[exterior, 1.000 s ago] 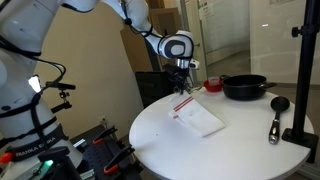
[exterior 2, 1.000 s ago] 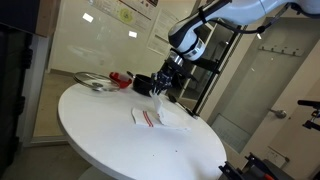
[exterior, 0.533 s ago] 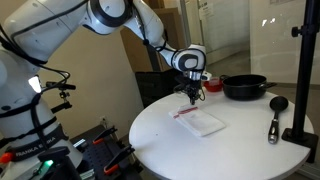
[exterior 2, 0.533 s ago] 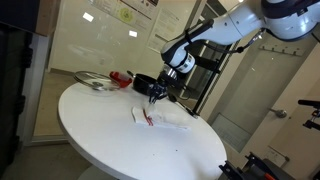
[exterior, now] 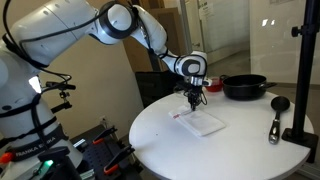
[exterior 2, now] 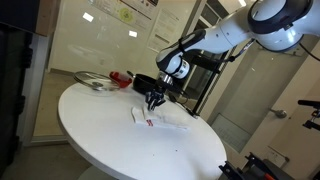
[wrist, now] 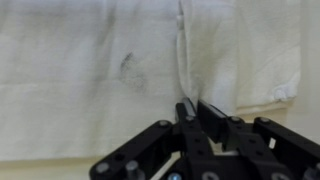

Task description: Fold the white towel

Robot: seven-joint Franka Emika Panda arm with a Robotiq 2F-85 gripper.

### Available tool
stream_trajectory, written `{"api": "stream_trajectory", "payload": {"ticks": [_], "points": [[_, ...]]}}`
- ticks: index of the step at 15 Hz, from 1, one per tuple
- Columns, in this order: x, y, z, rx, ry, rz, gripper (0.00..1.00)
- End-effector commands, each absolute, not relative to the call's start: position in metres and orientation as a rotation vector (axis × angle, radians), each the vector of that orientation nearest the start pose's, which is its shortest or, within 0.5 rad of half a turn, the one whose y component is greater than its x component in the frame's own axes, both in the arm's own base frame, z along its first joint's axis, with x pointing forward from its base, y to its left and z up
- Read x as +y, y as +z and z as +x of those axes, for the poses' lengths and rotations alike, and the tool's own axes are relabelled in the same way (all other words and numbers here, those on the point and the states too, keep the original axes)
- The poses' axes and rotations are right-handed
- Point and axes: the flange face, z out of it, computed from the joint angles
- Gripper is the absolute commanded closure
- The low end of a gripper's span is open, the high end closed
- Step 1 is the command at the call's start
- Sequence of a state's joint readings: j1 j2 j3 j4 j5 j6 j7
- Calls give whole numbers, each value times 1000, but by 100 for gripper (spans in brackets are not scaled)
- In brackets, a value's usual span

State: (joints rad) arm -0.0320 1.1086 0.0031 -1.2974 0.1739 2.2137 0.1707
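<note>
I should next pull the cloth in my gripper to the right in the wrist view, where the table is bare, to smooth the cloth's raised crease, and then let go of it.
The white towel (exterior: 206,122) with a red stripe lies partly folded on the round white table (exterior: 170,152); it shows in both exterior views (exterior 2: 163,117). My gripper (exterior: 193,103) is down at the towel's striped edge (exterior 2: 153,104). In the wrist view the towel (wrist: 100,70) fills the frame, and a raised crease runs up from my jaws (wrist: 190,108). The jaws are pressed together with towel cloth pinched between them.
A black pan (exterior: 244,87) and a red object (exterior: 212,85) sit at the table's far side. A black ladle (exterior: 277,115) lies beside a black stand post (exterior: 301,70). In an exterior view a clear glass pot lid (exterior 2: 95,82) rests near the table's (exterior 2: 100,140) far edge.
My gripper has come down from above the table and moved sideways, still holding the cloth. The towel's raised end has been lowered and folded over onto the rest.
</note>
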Motion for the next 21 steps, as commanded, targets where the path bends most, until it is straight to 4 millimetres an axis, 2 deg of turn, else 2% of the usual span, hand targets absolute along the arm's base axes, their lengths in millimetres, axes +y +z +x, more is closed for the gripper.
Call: {"api": "stream_trajectory", "payload": {"ticks": [1,7,14,21], "points": [[9,67,709,378,300,-3004,98],[43,81,706,244,289,-3047,98],[53,66,703,182,313,-3075,98],[74,74,695,28,274,-3064,98]]}}
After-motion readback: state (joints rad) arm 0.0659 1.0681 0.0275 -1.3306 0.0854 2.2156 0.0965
